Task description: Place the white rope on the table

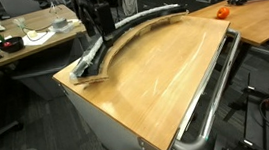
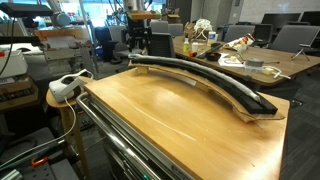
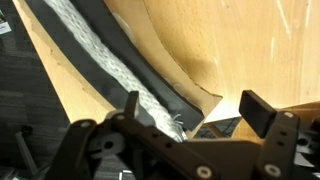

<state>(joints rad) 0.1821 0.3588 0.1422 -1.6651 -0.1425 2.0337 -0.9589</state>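
Observation:
The rope's frayed end [image 1: 81,70] [image 3: 172,125] still lies below my gripper's open fingers, so my gripper comes down around it next.
The white rope [image 3: 95,50] lies in the groove of a dark arc-shaped track [image 3: 150,75]; its frayed end sits near the track's end. The track rests on the light-brown wooden table [image 3: 245,40]. My gripper [image 3: 195,115] is open and hovers just above the rope's end, with one finger on either side of the track end and nothing between them. In both exterior views the track [image 1: 135,30] [image 2: 210,80] curves along the far side of the table [image 1: 165,82] [image 2: 170,125], the arm stands over one end, and the rope [image 1: 94,58] shows as a pale strip.
A metal rail [image 1: 212,97] runs along one table edge. A cluttered desk [image 1: 20,42] with cables stands behind the arm. An orange object [image 1: 222,12] sits on a neighbouring tabletop. A white device [image 2: 65,88] rests on a stool beside the table.

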